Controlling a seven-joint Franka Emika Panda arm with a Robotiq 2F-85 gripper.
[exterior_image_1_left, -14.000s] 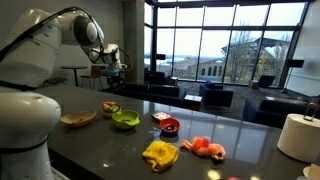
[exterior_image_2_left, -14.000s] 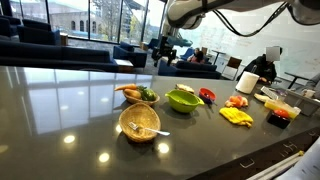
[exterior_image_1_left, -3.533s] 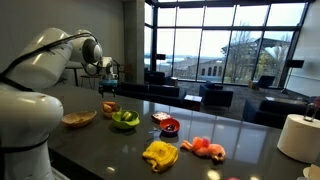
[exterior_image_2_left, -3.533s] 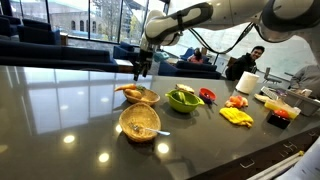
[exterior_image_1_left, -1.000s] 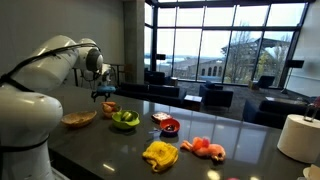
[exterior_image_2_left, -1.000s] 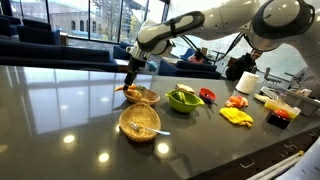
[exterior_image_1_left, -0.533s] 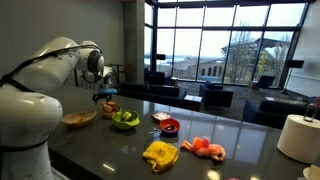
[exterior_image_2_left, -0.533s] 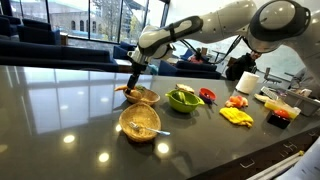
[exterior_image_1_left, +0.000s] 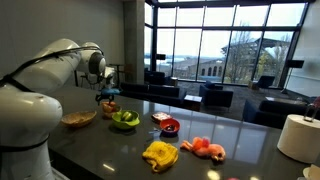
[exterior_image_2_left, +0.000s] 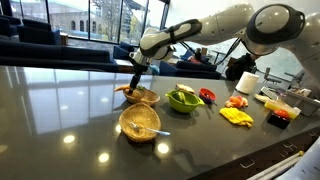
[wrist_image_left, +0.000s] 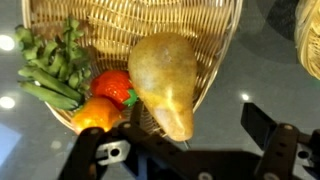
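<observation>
The gripper lowers slightly next and draws both open fingers together around the pear's narrow top (wrist_image_left: 178, 122), since that slim end lies between them.
In the wrist view, a wicker basket (wrist_image_left: 100, 22) holds a yellow-brown pear-shaped fruit (wrist_image_left: 165, 75), a red fruit (wrist_image_left: 114, 86), an orange carrot (wrist_image_left: 94, 114) and green beans (wrist_image_left: 48, 66). My gripper (wrist_image_left: 180, 140) hovers open just above the basket's near edge. The pear's narrow end points down between the two fingers, and neither finger touches it. In both exterior views the gripper (exterior_image_1_left: 107, 94) (exterior_image_2_left: 135, 82) hangs close over the basket (exterior_image_1_left: 110, 108) (exterior_image_2_left: 141, 97) on the dark counter.
A wicker bowl (exterior_image_2_left: 139, 122) with a fork in it, a green bowl (exterior_image_2_left: 183, 99), a red bowl (exterior_image_2_left: 207, 95), a yellow item (exterior_image_2_left: 236, 115) and a paper roll (exterior_image_2_left: 247, 83) stand along the counter. A person (exterior_image_2_left: 268, 66) sits behind it.
The gripper has come down and across to the basket and stayed open. A green item has moved from the basket into the green bowl; nothing else on the counter has moved.
</observation>
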